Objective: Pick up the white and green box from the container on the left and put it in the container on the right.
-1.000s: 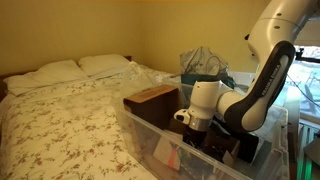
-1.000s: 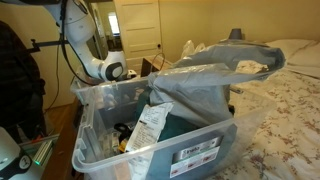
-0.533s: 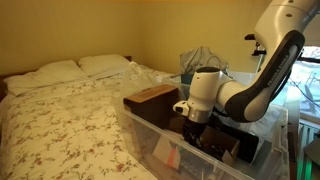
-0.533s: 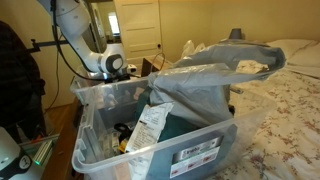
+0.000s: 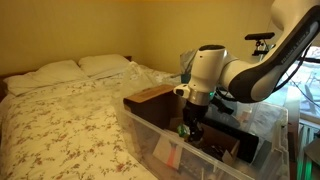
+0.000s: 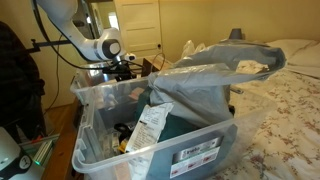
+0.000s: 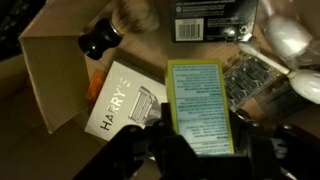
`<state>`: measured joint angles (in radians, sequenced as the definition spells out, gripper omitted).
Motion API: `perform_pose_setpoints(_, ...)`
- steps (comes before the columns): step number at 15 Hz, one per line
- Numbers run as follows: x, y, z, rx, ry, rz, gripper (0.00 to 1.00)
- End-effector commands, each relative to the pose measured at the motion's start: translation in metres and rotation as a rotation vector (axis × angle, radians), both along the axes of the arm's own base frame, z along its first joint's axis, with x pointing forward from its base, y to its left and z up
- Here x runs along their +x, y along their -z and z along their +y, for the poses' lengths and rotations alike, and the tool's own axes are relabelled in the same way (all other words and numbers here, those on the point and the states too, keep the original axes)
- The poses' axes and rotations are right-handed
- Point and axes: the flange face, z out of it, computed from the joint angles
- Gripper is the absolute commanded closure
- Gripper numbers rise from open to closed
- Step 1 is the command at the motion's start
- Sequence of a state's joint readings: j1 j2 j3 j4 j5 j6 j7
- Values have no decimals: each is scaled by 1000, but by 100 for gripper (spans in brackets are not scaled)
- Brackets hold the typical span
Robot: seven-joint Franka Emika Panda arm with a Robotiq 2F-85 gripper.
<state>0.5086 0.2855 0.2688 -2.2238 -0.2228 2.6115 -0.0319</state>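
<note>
My gripper moves up past the container's rim and across toward the bin with the grey bag next, since the held box is low inside the clear plastic container (image 5: 140,128).
In the wrist view my gripper (image 7: 205,152) is shut on the white and green box (image 7: 200,105), a flat box with a green border and a printed label; its lower end is hidden between the dark fingers. In an exterior view the gripper (image 5: 189,124) holds the box (image 5: 184,129) just above the contents of the clear plastic container (image 5: 140,128). It also shows, small, in an exterior view (image 6: 126,68) beyond the far end of the other bin (image 6: 180,152). A second bin with a grey bag (image 5: 205,60) stands behind the arm.
Below the gripper lie a white Harry's box (image 7: 125,100), an open cardboard box (image 7: 50,70), a shaving brush (image 7: 115,30) and a black box with a label (image 7: 210,20). A brown box (image 5: 150,97) rests on the container's rim. A bed (image 5: 60,110) lies beside it.
The arm has risen with the white and green box in the gripper. The wrist now stands higher above the contents.
</note>
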Motion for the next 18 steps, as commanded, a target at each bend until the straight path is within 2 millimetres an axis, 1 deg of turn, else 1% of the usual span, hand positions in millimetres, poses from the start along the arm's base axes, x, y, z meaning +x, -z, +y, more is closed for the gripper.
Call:
perform_pose_setpoints(1,16,-46,-21,57,103,-104,76)
perform_pose_setpoints(4,29,-107,-51,95,211,-199,76)
perform_pose_setpoints(6,38,-153,-79,41,255,-298,76)
perform_pose_setpoints(8,34,-190,-97,-30,295,-385,76)
perform_pose_setpoints(9,26,-207,-106,-77,315,-422,76)
perform_pose_setpoints(10,19,-218,-113,-125,331,-454,76)
perform_pose_setpoints(12,4,-233,-125,-219,373,-507,76)
perform_pose_setpoints(13,-2,-233,-130,-260,401,-531,76)
perform_pose_setpoints(14,17,-232,-118,-192,356,-468,76)
perform_pose_setpoints(15,11,-236,-119,-201,363,-481,51)
perform_pose_setpoints(17,9,-235,-118,-201,360,-480,51)
perform_pose_setpoints(18,11,-233,-118,-203,361,-475,76)
